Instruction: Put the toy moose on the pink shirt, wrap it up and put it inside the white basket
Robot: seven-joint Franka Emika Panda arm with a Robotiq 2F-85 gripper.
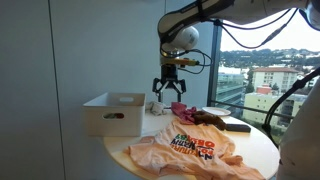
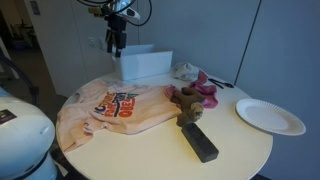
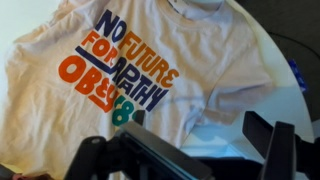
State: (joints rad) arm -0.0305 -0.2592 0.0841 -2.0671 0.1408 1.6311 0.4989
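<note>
My open gripper will next move away from the basket and down onto the moose's end by the pink cloth (image 2: 187, 96), because the toy lies beyond the shirt's lettering.
The pink shirt (image 1: 190, 148) with printed lettering lies spread flat on the round table in both exterior views (image 2: 115, 105) and fills the wrist view (image 3: 120, 70). The brown toy moose (image 1: 203, 118) lies on the table past the shirt's edge, next to a pink cloth (image 2: 186, 100). The white basket (image 1: 110, 122) stands at the table's edge beside the shirt (image 2: 145, 68). My gripper (image 1: 168, 88) hangs open and empty high above the shirt near the basket (image 2: 116, 42); its fingers frame the bottom of the wrist view (image 3: 190, 150).
A pink cloth (image 2: 205, 88) lies by the moose. A black rectangular block (image 2: 198, 140) and a white plate (image 2: 270, 115) sit on the round table (image 2: 150, 155). Windows stand behind the table.
</note>
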